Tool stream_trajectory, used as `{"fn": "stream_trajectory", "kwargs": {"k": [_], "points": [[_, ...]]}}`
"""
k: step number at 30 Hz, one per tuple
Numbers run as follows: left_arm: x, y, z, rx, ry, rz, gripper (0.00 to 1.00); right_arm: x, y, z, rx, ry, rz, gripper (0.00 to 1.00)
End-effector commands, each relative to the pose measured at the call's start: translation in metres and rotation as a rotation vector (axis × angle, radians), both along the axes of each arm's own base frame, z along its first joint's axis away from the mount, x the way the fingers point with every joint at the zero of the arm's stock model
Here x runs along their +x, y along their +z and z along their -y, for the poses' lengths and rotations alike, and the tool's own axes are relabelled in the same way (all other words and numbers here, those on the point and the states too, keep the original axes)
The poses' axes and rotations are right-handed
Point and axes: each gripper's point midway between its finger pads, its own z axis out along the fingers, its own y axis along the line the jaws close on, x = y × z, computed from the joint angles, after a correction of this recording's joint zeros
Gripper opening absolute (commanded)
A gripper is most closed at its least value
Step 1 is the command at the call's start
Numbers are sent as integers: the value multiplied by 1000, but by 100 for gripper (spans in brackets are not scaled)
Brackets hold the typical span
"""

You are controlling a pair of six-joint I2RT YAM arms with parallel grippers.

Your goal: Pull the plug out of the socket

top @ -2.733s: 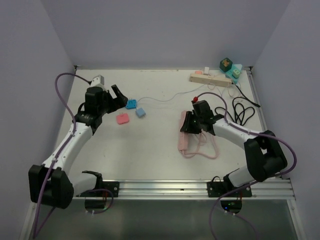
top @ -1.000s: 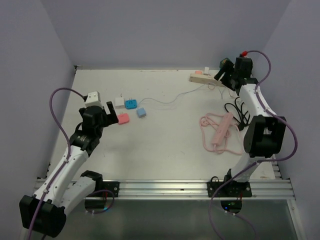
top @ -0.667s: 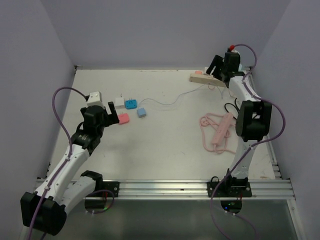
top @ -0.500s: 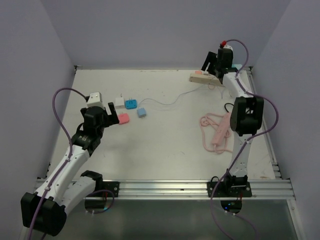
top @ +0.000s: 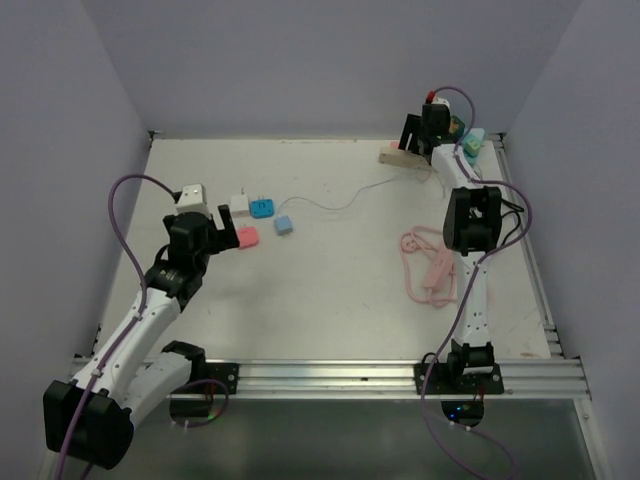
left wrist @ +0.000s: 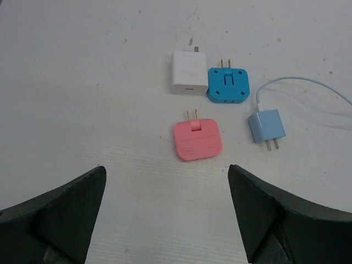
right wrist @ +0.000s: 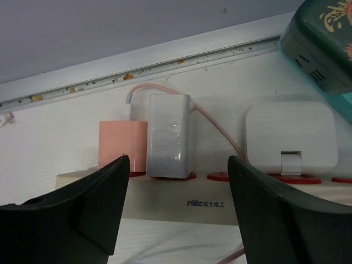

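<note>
The right gripper moves back and down next and turns its open fingers to close across the power strip's lettered middle (top: 404, 158) (right wrist: 205, 203), since that part lies below them.
The socket is a beige power strip (right wrist: 181, 203) by the back wall, also seen from above (top: 392, 156). Three plugs sit in it: a pink one (right wrist: 169, 135) with a pink cable, a grey-white one, and a wide white one (right wrist: 290, 136). My right gripper (right wrist: 177, 160) is open just in front of the strip, level with the grey-white plug and touching nothing; from above it hangs at the back right (top: 415, 135). My left gripper (left wrist: 166, 170) is open over the table at the left (top: 218, 228), holding nothing.
Loose adapters lie ahead of the left gripper: pink (left wrist: 197, 141), white (left wrist: 188, 72), blue (left wrist: 228, 85), and a light-blue charger (left wrist: 266, 126) with a white cable. A pink power strip (top: 437, 270) and black cable (top: 510, 210) lie at right. Green and teal blocks (top: 468, 140) sit in the back corner.
The right arm has moved from the pink power strip to the beige strip at the back, and its jaws have opened wide. The left arm has drawn back a little.
</note>
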Motion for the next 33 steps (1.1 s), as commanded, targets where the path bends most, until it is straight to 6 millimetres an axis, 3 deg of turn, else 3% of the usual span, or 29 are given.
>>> {"fn": "stream_trajectory", "kwargs": {"k": [1, 6, 7, 13, 14, 15, 17, 20, 21, 22, 26, 27, 28, 29, 32, 33], "points": [[7, 8, -1, 8, -2, 43, 96, -9, 0, -10, 28, 72, -49, 75], [8, 10, 1, 4, -12, 48, 96, -42, -19, -34, 73, 169, -147, 67], [8, 10, 2, 0, -15, 49, 96, -46, -8, -41, 70, 194, -137, 65], [7, 16, 5, -15, -29, 67, 95, -93, -22, -80, 57, 345, -256, 62], [7, 17, 5, -17, -32, 69, 95, -100, -12, -90, 51, 372, -248, 62], [7, 17, 6, -20, -38, 72, 95, -114, -24, -93, 44, 393, -287, 62], [7, 19, 7, -25, -41, 77, 95, -131, -16, -108, 31, 431, -291, 62], [6, 21, 9, -33, -52, 85, 95, -179, -43, -125, 28, 479, -394, 60], [6, 22, 9, -36, -52, 88, 95, -187, -34, -129, 16, 483, -387, 60], [6, 23, 10, -39, -53, 91, 95, -199, -38, -134, -13, 483, -405, 60], [5, 24, 11, -44, -60, 95, 95, -245, -47, -139, 23, 447, -459, 58], [6, 25, 11, -46, -61, 98, 95, -261, -57, -136, 36, 429, -491, 57], [5, 25, 12, -48, -63, 97, 95, -264, -46, -135, 31, 415, -466, 57], [5, 24, 12, -48, -63, 96, 95, -279, -54, -131, 31, 405, -495, 57], [5, 24, 13, -52, -68, 98, 95, -291, -31, -123, 45, 352, -444, 57], [5, 25, 14, -55, -69, 101, 95, -301, -33, -116, 43, 311, -454, 57]]}}
